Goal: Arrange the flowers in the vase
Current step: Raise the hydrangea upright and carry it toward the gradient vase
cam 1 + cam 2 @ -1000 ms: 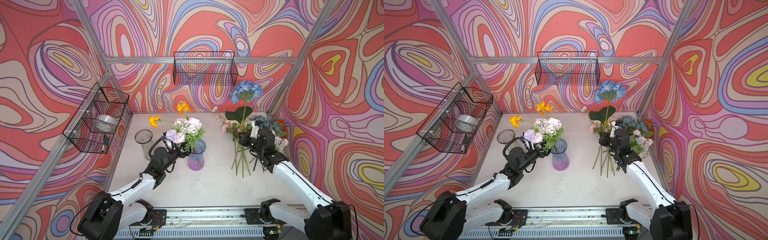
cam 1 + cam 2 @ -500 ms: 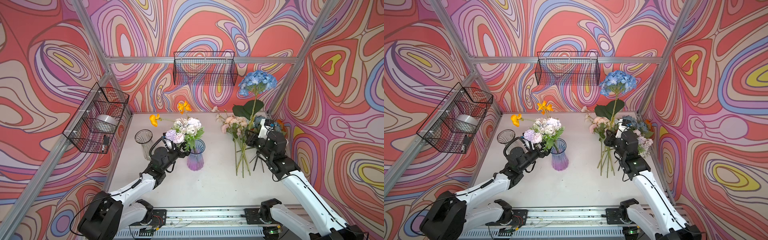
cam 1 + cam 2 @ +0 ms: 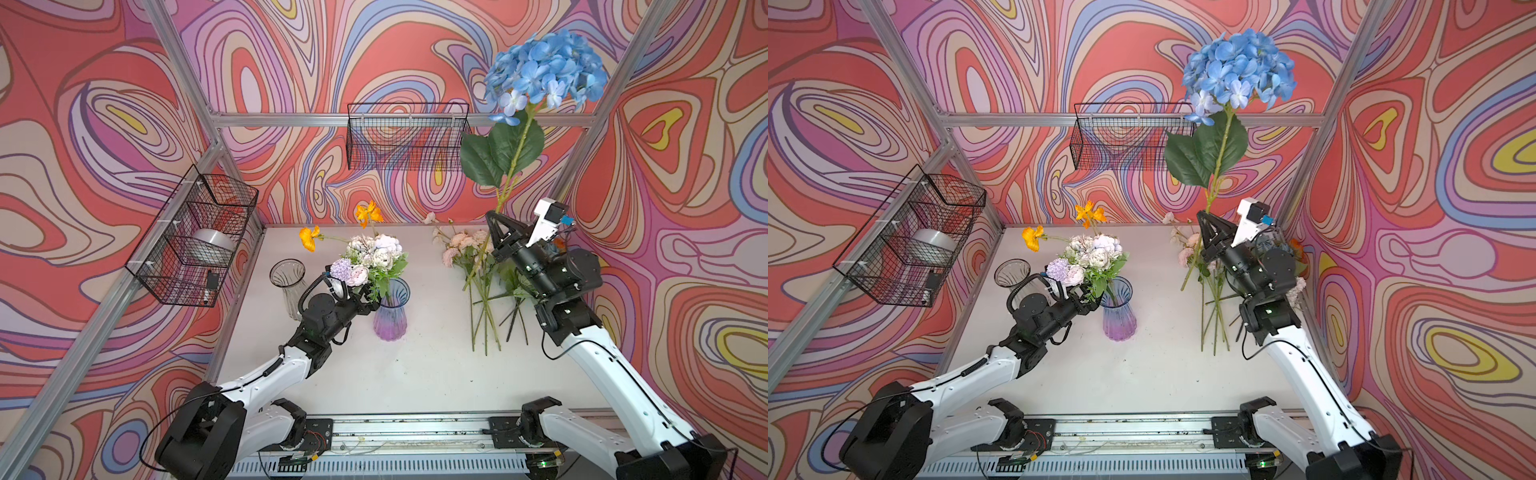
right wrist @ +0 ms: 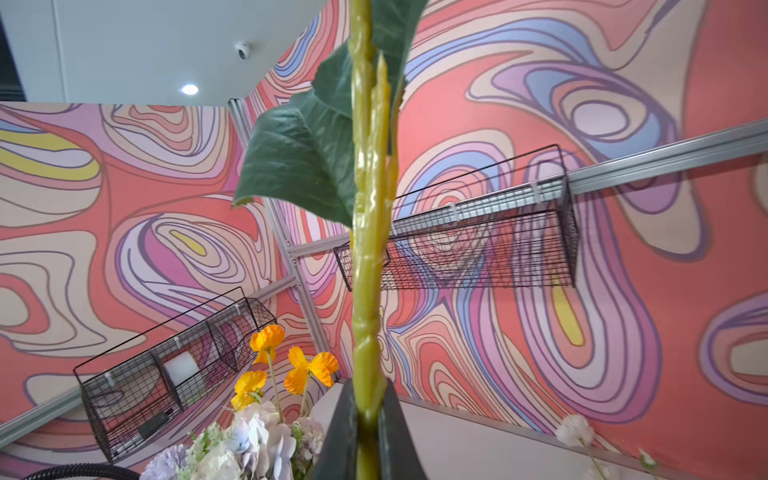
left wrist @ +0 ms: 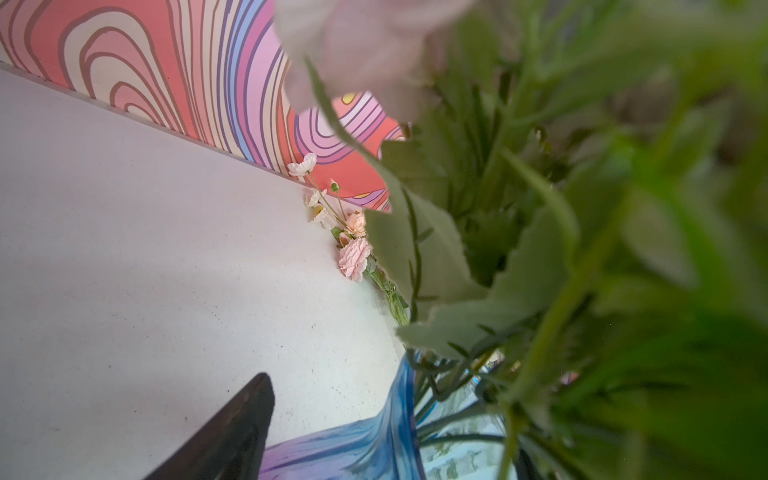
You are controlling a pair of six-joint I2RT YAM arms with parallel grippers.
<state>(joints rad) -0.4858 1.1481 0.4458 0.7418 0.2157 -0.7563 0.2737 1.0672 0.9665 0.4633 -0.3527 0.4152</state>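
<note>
Leaves crowd the other side of the vase's rim. My right gripper will next move across toward the vase, then down, to release the stem in the vase rim's uncovered part.
My right gripper is shut on the green stem of a blue hydrangea, held upright high above the table's right side; the stem's lower end hangs below the jaws. A blue-and-purple vase stands mid-table with a pastel bunch and orange poppies in it. My left gripper is open at the vase's rim, under the bunch's leaves. One dark finger shows beside the vase; foliage hides the other. Peach roses and loose stems lie on the table at the right.
A clear glass vase stands left of my left arm. A wire basket hangs on the back wall, another on the left wall with a grey roll in it. Patterned walls close in three sides.
My right arm has lifted the blue hydrangea up off the pile, and it now stands much higher. The left arm has stayed by the vase.
</note>
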